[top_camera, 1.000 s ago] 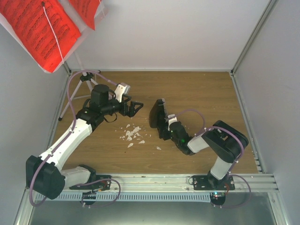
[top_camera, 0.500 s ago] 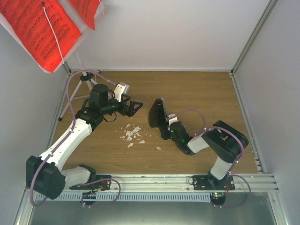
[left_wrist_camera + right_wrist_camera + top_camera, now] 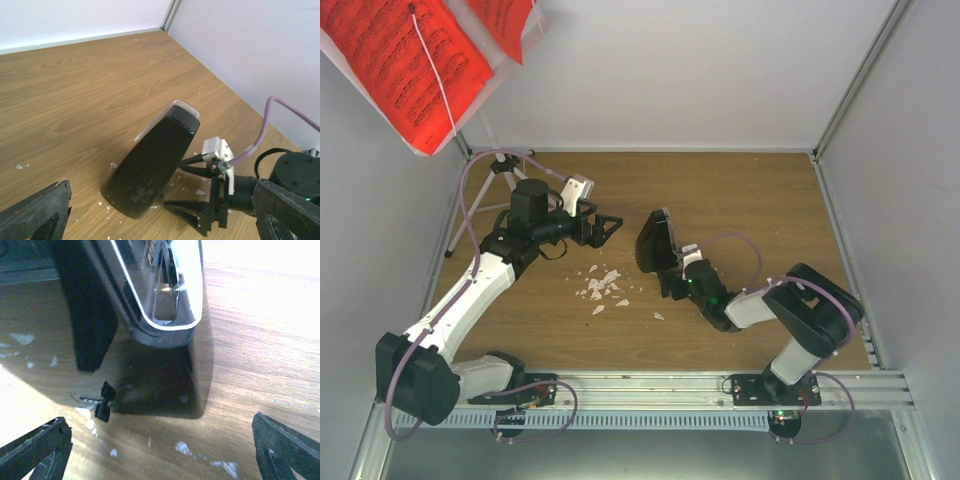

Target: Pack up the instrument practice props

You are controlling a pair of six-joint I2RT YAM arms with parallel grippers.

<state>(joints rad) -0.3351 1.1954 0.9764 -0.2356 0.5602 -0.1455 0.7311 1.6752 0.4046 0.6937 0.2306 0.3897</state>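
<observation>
My right gripper is at the metronome's base and will rise outward over the metronome's narrow top (image 3: pixel 663 214) and close there, because the metronome's body is wider lower down.
The black pyramid-shaped metronome (image 3: pixel 653 240) stands upright on the wooden table, seen also in the left wrist view (image 3: pixel 150 160) and close up in the right wrist view (image 3: pixel 150 295). My right gripper (image 3: pixel 670 272) is open, its fingertips (image 3: pixel 35 450) wide apart near the metronome's base, both on the metronome's right side. My left gripper (image 3: pixel 607 224) is open and empty, a short way left of the metronome. The white music stand with red sheets (image 3: pixel 405 60) is at the far left corner, its tripod legs (image 3: pixel 485 190) behind my left arm.
Small white crumbs (image 3: pixel 603 286) lie on the table between the grippers. A tiny black winding key sticks out of the metronome's side. White walls close in the table on the left, back and right.
The right arm has drawn back a little and the metronome has shifted slightly left, standing upright. The left gripper has barely moved.
</observation>
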